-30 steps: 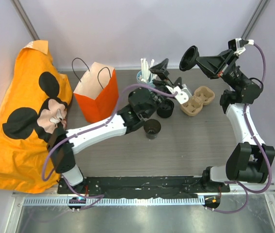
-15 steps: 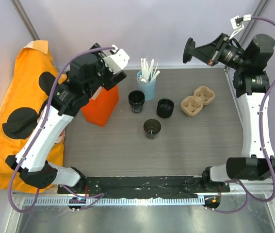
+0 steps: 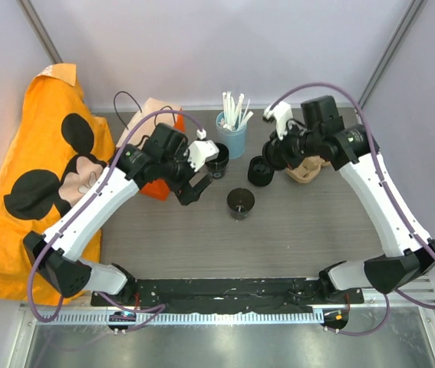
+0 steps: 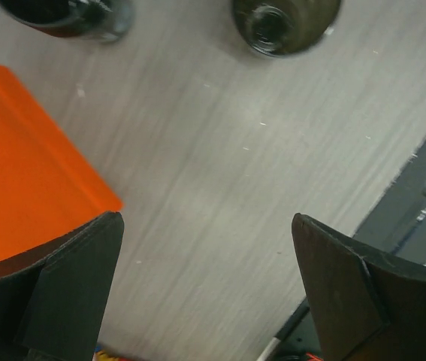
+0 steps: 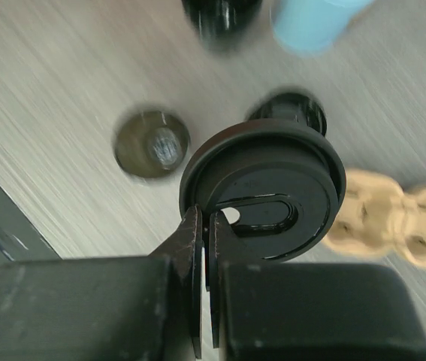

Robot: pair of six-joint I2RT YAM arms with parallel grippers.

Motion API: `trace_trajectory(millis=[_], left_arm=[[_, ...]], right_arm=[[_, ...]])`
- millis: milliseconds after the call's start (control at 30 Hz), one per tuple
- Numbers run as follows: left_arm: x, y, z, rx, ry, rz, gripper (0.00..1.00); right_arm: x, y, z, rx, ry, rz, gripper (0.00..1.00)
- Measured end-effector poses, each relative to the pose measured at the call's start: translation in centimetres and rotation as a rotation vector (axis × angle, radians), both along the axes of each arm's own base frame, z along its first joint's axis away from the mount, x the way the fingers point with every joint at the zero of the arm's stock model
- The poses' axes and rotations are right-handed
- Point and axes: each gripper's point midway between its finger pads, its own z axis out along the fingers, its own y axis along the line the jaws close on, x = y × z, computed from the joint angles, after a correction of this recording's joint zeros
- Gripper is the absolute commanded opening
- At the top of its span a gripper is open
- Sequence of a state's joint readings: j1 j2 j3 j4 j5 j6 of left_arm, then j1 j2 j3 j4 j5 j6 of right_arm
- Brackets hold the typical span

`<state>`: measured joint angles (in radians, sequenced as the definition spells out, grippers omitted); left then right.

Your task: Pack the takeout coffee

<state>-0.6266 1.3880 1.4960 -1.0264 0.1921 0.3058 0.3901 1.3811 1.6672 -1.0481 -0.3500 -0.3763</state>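
The right gripper moves back, down and left in the top view next and releases the lid onto the front cup's rim, as that cup's open.
Two black coffee cups and a stack of black lids stand mid-table: one (image 3: 217, 159) cup by the blue holder, the lids (image 3: 258, 172) right of it, the other cup (image 3: 240, 203) nearer the front. My right gripper (image 3: 277, 152) is shut on the rim of a black lid (image 5: 265, 188) and holds it tilted above the stack of black lids (image 5: 295, 113). A cardboard cup carrier (image 3: 307, 170) is partly hidden under the right arm. The orange paper bag (image 3: 154, 165) stands at the back left. My left gripper (image 3: 190, 188) is open and empty, well above the table right of the bag (image 4: 25, 173).
A blue holder with white stirrers (image 3: 232, 134) stands at the back centre. An orange cloth with a black mouse print (image 3: 41, 176) covers the left side. The black base rail (image 3: 225, 291) runs along the near edge.
The right arm has come down from high at the back right, lid still held, to over the stack of black lids. The left arm has swung from above the cups down to beside the bag, still well above the table.
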Motion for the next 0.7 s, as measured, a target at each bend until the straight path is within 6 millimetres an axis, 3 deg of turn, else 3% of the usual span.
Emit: trace_trajectory(millis=[100, 167, 367, 533, 700], left_arm=[[-1.1, 0.0, -0.9, -0.042, 0.039, -0.015, 1.00], [-0.8, -0.3, -0.7, -0.086, 0.027, -0.021, 1.00], [-0.8, 0.0, 0.2, -0.142, -0.001, -0.093, 1.00], [-4.3, 1.9, 1.3, -0.127, 0.003, -0.232, 1.00], [-8.0, 3.9, 3.6, -0.134, -0.058, -0.376, 1.00]], right_arm=[[-1.9, -0.6, -2.8, -0.149, -0.002, 0.071, 0.01], [-2.8, -0.6, -4.3, -0.217, 0.001, 0.123, 0.01], [-4.5, 1.0, -8.6, -0.350, 0.052, 0.263, 0.01], [-5.1, 2.9, -10.6, -0.403, 0.077, 0.375, 0.01], [-5.9, 4.5, -12.2, -0.438, 0.101, 0.474, 0.01]])
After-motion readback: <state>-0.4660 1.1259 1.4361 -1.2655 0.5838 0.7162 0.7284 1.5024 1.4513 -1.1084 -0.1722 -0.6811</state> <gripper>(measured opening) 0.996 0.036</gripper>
